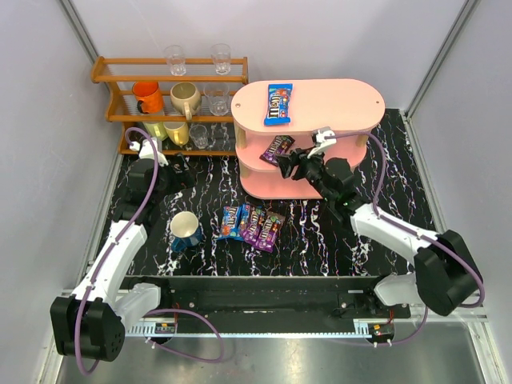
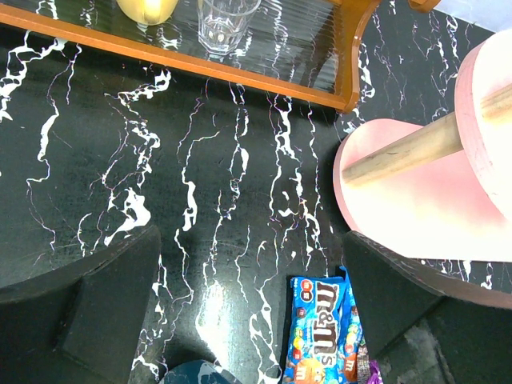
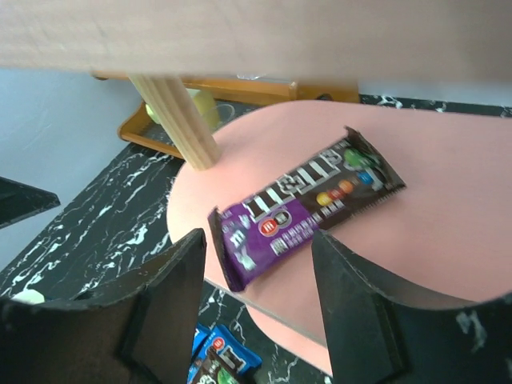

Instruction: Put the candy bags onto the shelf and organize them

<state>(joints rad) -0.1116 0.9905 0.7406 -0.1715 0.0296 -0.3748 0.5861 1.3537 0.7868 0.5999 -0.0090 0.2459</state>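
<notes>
My open right gripper retreats and lowers onto the near end of the purple bag farthest from the blue mug next, since that lies below and back of it.
The pink shelf (image 1: pixel 336 100) stands at the back centre. One blue candy bag (image 1: pixel 278 104) lies on its top board. A purple-brown bag (image 1: pixel 278 149) lies flat on the middle board (image 3: pixel 448 200), also in the right wrist view (image 3: pixel 304 208). My right gripper (image 1: pixel 293 166) is open just in front of that bag and does not touch it (image 3: pixel 260 308). Several more bags, blue (image 1: pixel 230 222) and purple (image 1: pixel 270 230), lie side by side on the table in front of the shelf. My left gripper (image 1: pixel 172 172) is open and empty above the table (image 2: pixel 256 320), with a blue bag (image 2: pixel 320 332) near its right finger.
An orange-brown wooden rack (image 1: pixel 112 72) with mugs and glasses stands at the back left, and its base (image 2: pixel 240 74) and a glass (image 2: pixel 226 20) show in the left wrist view. A blue mug (image 1: pixel 186 230) stands on the black marbled table left of the loose bags.
</notes>
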